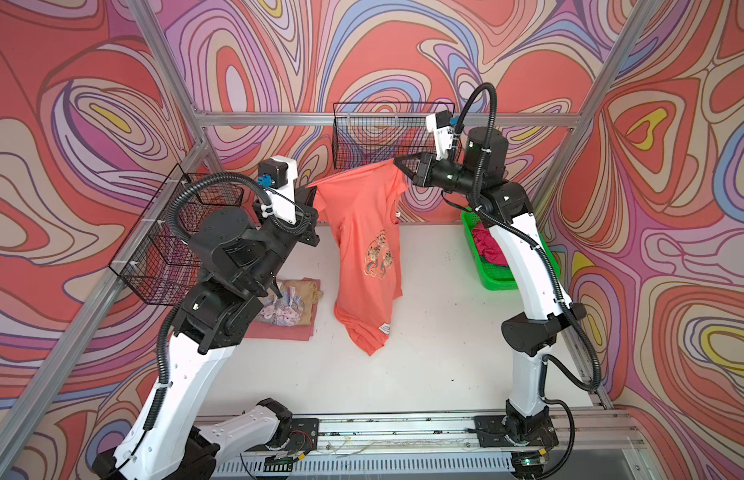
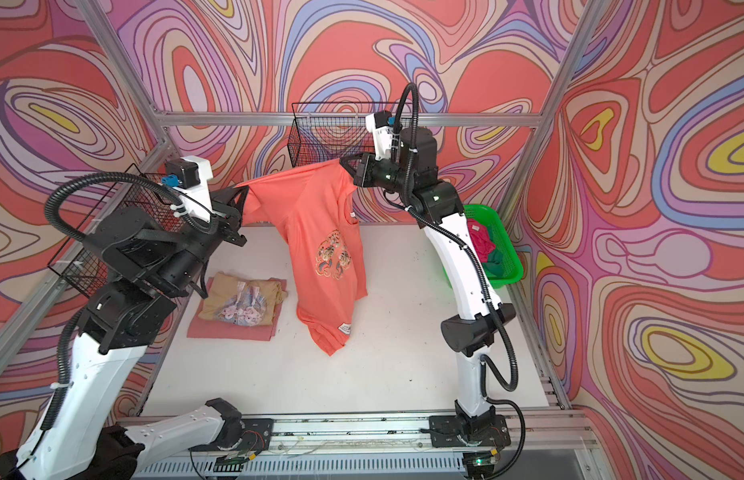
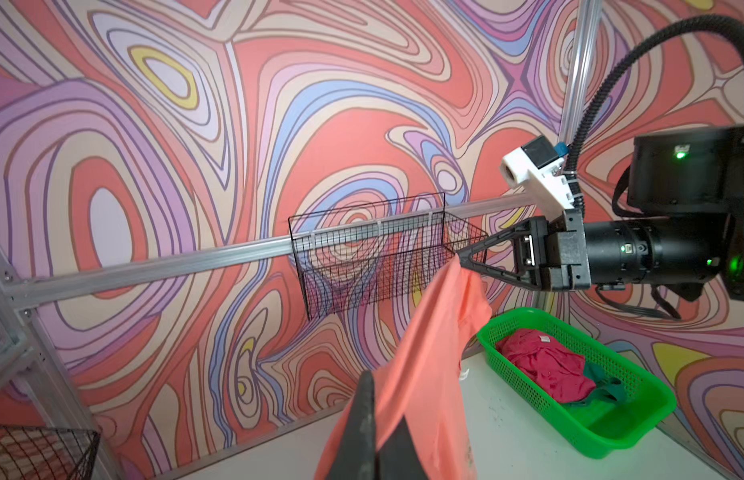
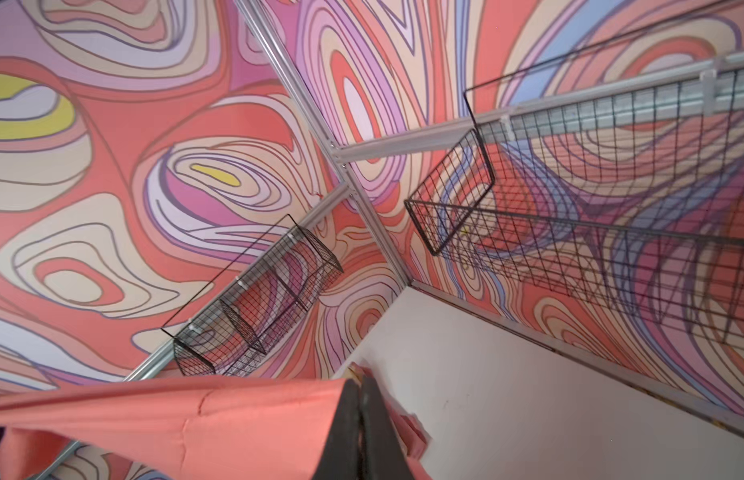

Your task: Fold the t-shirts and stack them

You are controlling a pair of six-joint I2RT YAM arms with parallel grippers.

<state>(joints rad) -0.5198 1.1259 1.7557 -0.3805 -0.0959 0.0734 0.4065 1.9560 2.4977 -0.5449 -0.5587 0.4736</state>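
My right gripper needs to go down and back to release the raised corner on the bare tabletop to the left of the green basket.
A coral-orange t-shirt (image 1: 368, 249) (image 2: 324, 257) with a printed front hangs stretched between both grippers above the white table (image 1: 436, 353), and its lower end reaches the tabletop. My left gripper (image 1: 312, 193) (image 2: 243, 195) (image 3: 382, 399) is shut on one upper corner of the cloth (image 3: 428, 365). My right gripper (image 1: 397, 160) (image 2: 343, 160) (image 4: 357, 382) is shut on the opposite upper corner (image 4: 195, 424). At the left lies a folded tan t-shirt (image 1: 293, 299) (image 2: 241, 303) on a folded salmon-pink one (image 1: 278, 332) (image 2: 228, 330).
A green basket (image 1: 499, 278) (image 2: 507, 270) (image 3: 611, 428) at the back right holds a crumpled magenta-pink shirt (image 2: 480, 241) (image 3: 544, 365) and a dark green one (image 3: 603, 386). Black wire baskets hang on the back wall (image 1: 378, 133) and the left wall (image 1: 174, 245).
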